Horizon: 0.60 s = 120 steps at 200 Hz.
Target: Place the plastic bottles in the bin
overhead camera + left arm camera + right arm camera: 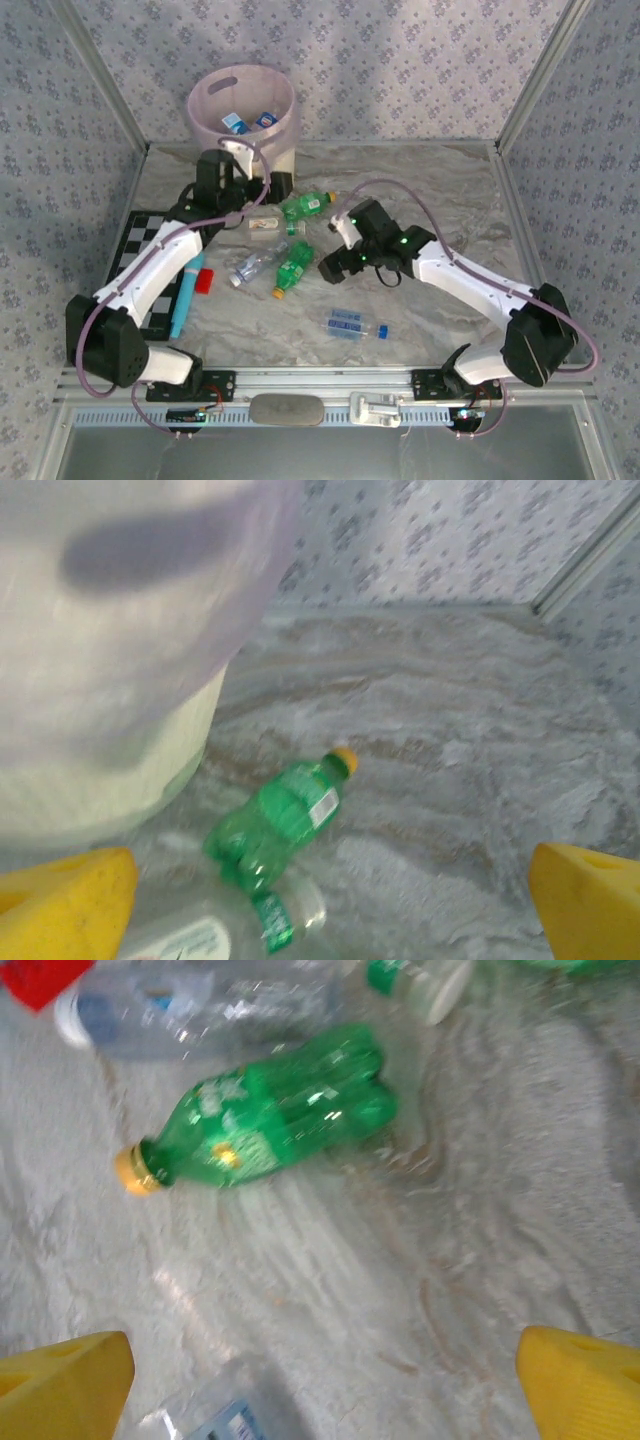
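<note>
Next, my right gripper brings its open fingers back and down to the blue-labelled bottle, around its capless end (334, 321) (215, 1395). The bottle lies below and back toward my base.
The pale pink bin (243, 100) stands at the back left with two blue-labelled bottles (250, 121) inside; its wall (110, 660) is close on the left in the left wrist view. My left gripper (245, 160) hovers open just in front of it, nothing between its yellow fingertips (65, 905). Below lie a green bottle (285, 820) and a clear one (290, 910). My right gripper (335, 262) is open over the table's middle, its yellow fingertips (585, 1385) empty. Ahead of it lies a green bottle (270, 1115), with a clear bottle (200, 1005) beyond. Another clear bottle (215, 1415) lies near its left finger.
A red block (205, 280) and a cyan stick (185, 300) lie beside a checkerboard (140, 240) on the left. A blue-labelled bottle (350, 323) rests toward the front. Patterned walls enclose the table.
</note>
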Tool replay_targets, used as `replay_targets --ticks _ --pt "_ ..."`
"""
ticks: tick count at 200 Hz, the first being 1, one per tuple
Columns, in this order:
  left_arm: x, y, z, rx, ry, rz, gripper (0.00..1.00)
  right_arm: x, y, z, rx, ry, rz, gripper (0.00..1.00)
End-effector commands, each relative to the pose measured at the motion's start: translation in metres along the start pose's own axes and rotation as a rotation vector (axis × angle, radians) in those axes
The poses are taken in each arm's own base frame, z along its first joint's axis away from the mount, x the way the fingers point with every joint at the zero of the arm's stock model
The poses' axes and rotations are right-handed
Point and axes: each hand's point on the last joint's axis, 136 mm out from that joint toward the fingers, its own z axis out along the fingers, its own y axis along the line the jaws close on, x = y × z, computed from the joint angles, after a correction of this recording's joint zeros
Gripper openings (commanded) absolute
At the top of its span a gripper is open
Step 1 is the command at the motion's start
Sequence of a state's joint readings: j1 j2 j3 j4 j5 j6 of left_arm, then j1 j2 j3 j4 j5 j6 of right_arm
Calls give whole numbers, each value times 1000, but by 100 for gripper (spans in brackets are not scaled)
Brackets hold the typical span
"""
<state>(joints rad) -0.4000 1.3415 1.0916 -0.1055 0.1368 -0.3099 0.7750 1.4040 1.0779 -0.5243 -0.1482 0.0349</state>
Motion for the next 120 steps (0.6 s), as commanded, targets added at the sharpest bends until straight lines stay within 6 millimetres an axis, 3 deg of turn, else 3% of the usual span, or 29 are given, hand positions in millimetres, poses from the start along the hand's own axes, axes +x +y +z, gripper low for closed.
replay_targets --ticks 1,38,45,120 --pt "-12 7 -21 -47 -103 -30 100 26 17 1 6 151 -124 100" --pt "23 28 -26 -101 -76 -82 100 66 44 18 -7 369 -263 100" --pt "26 31 -26 -108 -81 -95 100 61 51 19 -7 373 -297 100" --pt "38 45 -25 -125 -98 -152 100 115 70 41 -8 584 -447 100"
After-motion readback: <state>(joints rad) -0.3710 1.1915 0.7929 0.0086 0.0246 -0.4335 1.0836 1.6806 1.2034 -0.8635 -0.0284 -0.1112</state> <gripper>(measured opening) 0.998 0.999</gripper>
